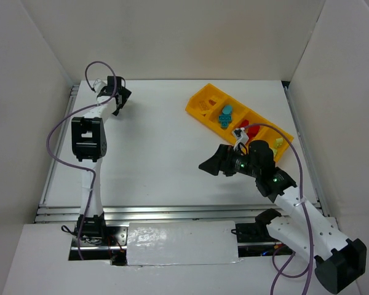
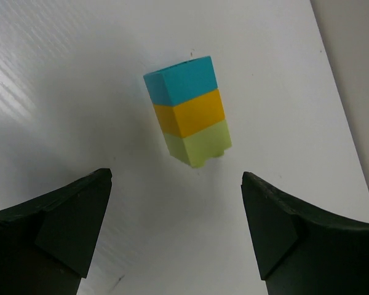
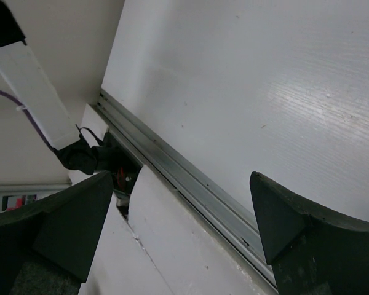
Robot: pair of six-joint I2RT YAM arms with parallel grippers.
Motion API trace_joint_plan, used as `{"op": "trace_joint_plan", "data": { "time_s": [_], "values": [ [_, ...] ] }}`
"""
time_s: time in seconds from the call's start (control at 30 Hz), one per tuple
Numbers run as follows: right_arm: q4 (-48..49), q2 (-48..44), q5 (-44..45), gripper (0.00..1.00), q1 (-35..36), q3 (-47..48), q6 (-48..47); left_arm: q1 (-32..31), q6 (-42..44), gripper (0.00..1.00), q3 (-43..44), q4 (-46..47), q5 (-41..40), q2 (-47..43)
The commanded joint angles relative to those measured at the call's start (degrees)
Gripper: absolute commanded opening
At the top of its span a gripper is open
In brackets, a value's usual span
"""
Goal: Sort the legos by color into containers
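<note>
The clump has its pale green end (image 2: 198, 144) below my left gripper and nearest its open fingers. My left gripper should go down toward the clump next, with a finger on each side of that end.
A clump of three stuck legos (image 2: 187, 110), teal on yellow on pale green, lies on the white table just ahead of my left gripper (image 2: 175, 178), which is open and empty. In the top view the left gripper (image 1: 119, 98) is at the far left; the clump is hidden under it. The orange-yellow tray (image 1: 200, 97) lies slantwise at the far right. It holds yellow legos, teal ones, red ones and pale green ones, one (image 1: 277, 145) color per compartment. My right gripper (image 1: 208, 165) is open and empty, near the tray's near side.
The right wrist view shows my right gripper (image 3: 178, 178) over the metal rail (image 3: 190, 181) at the table's near edge and the left arm's base. White walls enclose the table on three sides.
</note>
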Motion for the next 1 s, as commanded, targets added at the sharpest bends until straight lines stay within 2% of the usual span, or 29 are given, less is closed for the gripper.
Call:
{"op": "trace_joint_plan", "data": {
  "time_s": [0.0,0.23,0.37,0.7,0.97],
  "values": [
    [4.14,-2.01,-1.80,1.00,0.83,-1.08,0.32,-0.49,2.35,0.99,3.96,4.11,-2.85,3.39],
    [5.28,-3.25,-2.15,1.00,1.18,-3.72,0.85,-3.04,6.75,0.99,10.64,5.17,-9.09,7.00],
    [5.37,-3.86,-2.68,1.00,1.27,-3.55,0.76,-4.10,7.28,0.99,15.82,0.35,-12.60,9.64],
    [5.37,-5.53,-2.68,1.00,1.27,-4.69,0.15,-4.45,9.21,0.96,16.80,-4.41,-19.02,11.75],
    [6.25,-5.00,-2.51,1.00,1.27,-6.00,-0.03,-4.10,14.74,0.98,17.85,-0.29,-18.06,13.07]
  ]
}}
